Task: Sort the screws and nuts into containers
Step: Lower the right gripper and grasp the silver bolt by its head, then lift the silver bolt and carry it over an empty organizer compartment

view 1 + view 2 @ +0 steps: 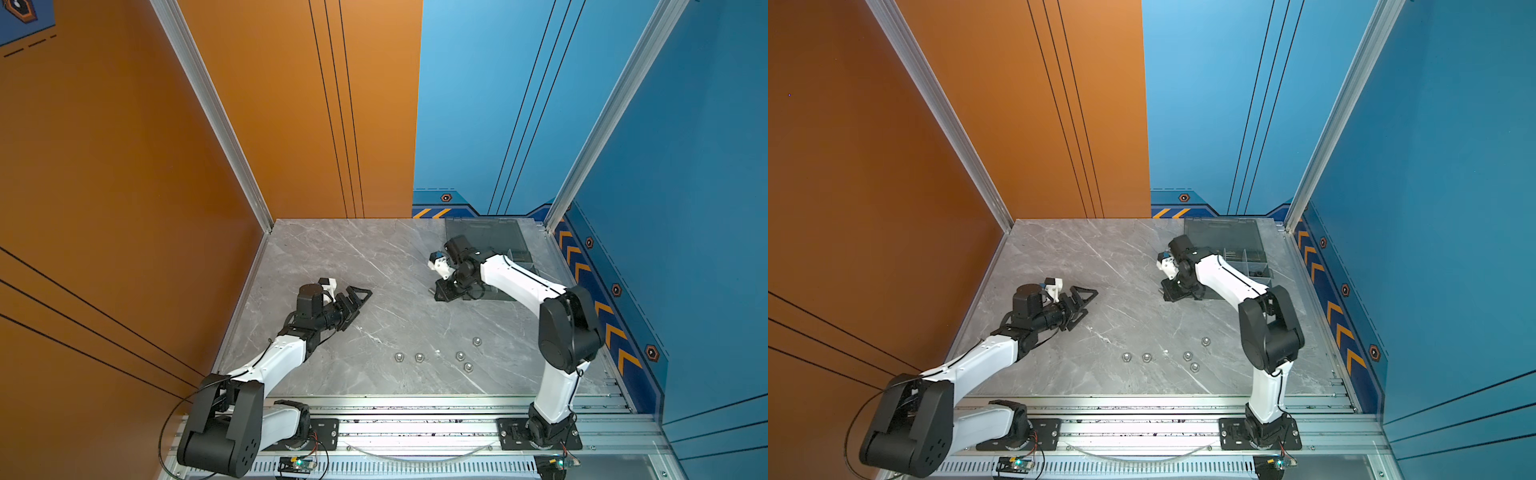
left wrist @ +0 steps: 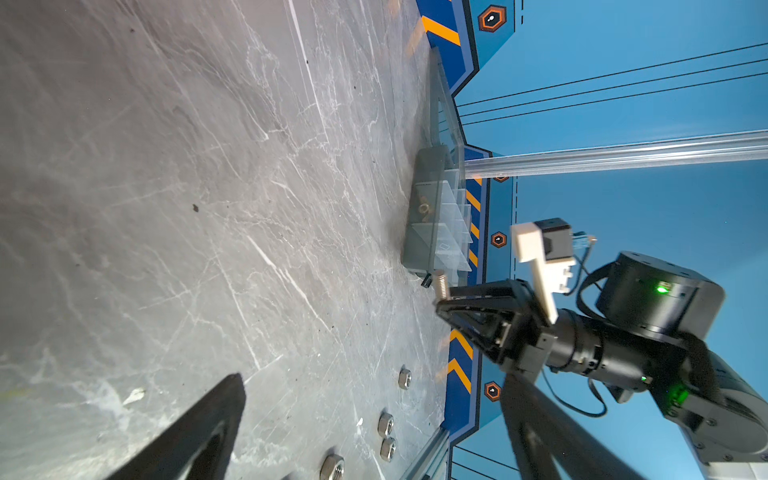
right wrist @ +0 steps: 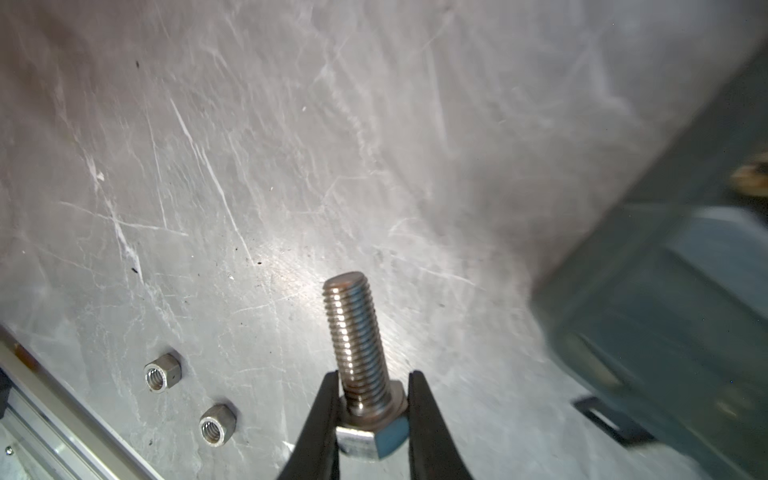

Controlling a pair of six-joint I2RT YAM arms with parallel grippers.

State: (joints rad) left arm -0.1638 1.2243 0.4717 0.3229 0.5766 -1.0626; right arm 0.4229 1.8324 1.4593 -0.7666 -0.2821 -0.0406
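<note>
The box's near corner compartment (image 3: 704, 280) is beside my fingers, so my right gripper should next go sideways over the side of the box, then down to release the screw (image 3: 359, 345) in it.
My right gripper (image 3: 372, 399) is shut on a long silver screw (image 3: 359, 345), pinching its hex head, and the threaded shaft sticks out past the fingertips. In both top views this gripper (image 1: 440, 291) (image 1: 1169, 291) hovers by the near left corner of the smoky-grey organiser box (image 1: 517, 253) (image 1: 1246, 259), whose compartments are the containers. Several silver nuts (image 1: 419, 357) (image 1: 1146, 357) (image 2: 385, 424) (image 3: 162, 372) lie loose on the table near the front. My left gripper (image 1: 361, 297) (image 1: 1086, 297) (image 2: 374, 376) is open and empty, rolled on its side at the centre left.
The box's lid (image 1: 482, 232) lies open flat toward the back wall. Brass-coloured pieces (image 2: 424, 208) show through the box wall. The marble table (image 1: 332, 257) ends in a metal rail (image 1: 415, 401) at the front and in walls on the other sides.
</note>
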